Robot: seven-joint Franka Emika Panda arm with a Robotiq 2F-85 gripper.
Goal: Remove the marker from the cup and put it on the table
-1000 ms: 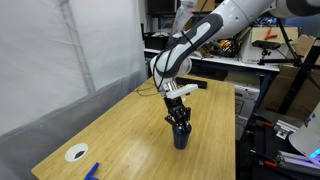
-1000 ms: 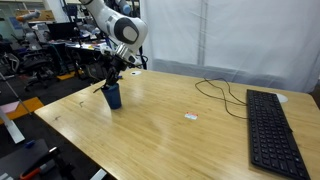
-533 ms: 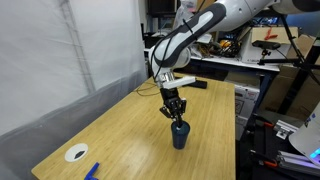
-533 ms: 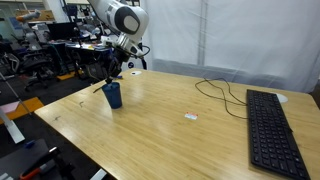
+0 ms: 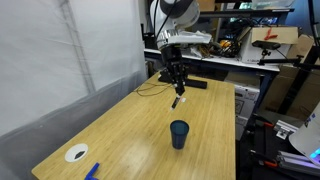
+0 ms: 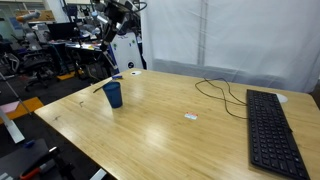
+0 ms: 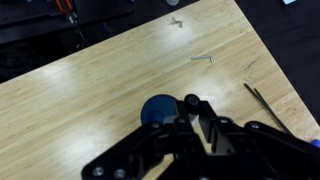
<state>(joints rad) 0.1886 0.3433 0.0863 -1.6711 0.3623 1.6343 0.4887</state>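
My gripper will next move sideways, lower the marker beside the cup and let go of it where the wood [image 6: 142,107] [image 7: 120,138] is bare, because the cup is still below my gripper.
The dark blue cup [image 5: 179,133] stands upright on the light wood table [image 5: 130,130], toward its right edge. It also shows in the exterior view [image 6: 113,94] and the wrist view [image 7: 157,108]. My gripper [image 5: 177,80] hangs well above and behind the cup, shut on the marker [image 5: 176,98], which points down from the fingers and is clear of the cup. In the wrist view the marker's dark round end [image 7: 192,101] sits between the fingers, with the cup far below and a little to the left.
A flat white ring [image 5: 76,153] and a small blue object [image 5: 92,170] lie at the table's near corner. A black keyboard [image 6: 268,125] and a black cable [image 6: 220,92] lie on the far part of the table. A cluttered workbench [image 5: 235,60] stands behind.
The gripper has risen straight up from the cup, drawing the marker out. A second ago it was down at the cup's mouth. The cup has stayed in place.
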